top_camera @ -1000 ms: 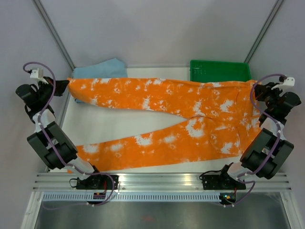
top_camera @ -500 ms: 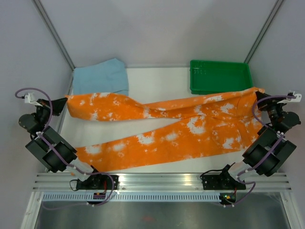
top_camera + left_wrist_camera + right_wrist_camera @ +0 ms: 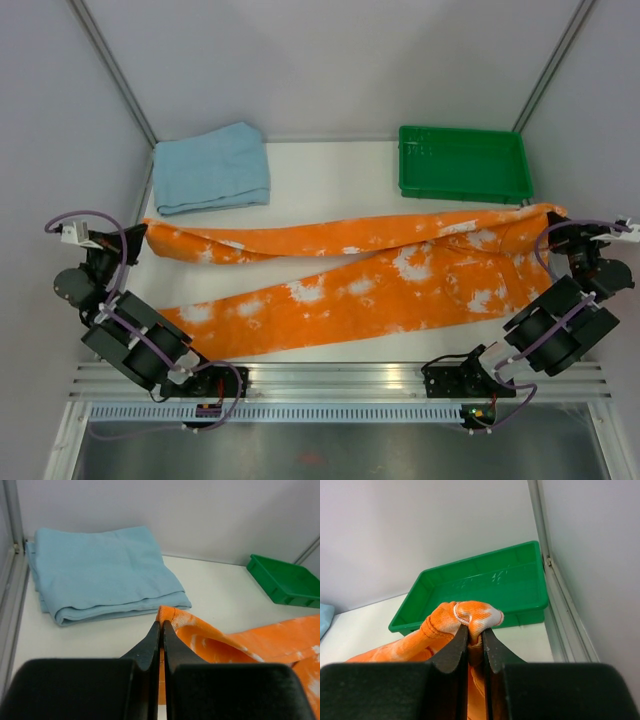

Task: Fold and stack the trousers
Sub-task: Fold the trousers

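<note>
My right gripper turns and carries the trousers' waist corner back and down onto the near part of the waist next. It then releases the corner there, as that part lies uncovered.
Orange tie-dye trousers lie stretched across the white table, one leg drawn over toward the other. My left gripper is shut on the hem of the far leg at the left edge. My right gripper is shut on a bunched corner of the waist at the right edge. The near leg lies flat toward the front left. A folded light blue pair of trousers lies at the back left, also in the left wrist view.
A green tray stands at the back right, also in the right wrist view. Grey walls and metal posts close in left, right and back. An aluminium rail runs along the front edge.
Both grippers have moved toward the front with the trousers, dragging the far leg and waist off the blue trousers and tray. The far leg has folded narrower, nearer the near leg.
</note>
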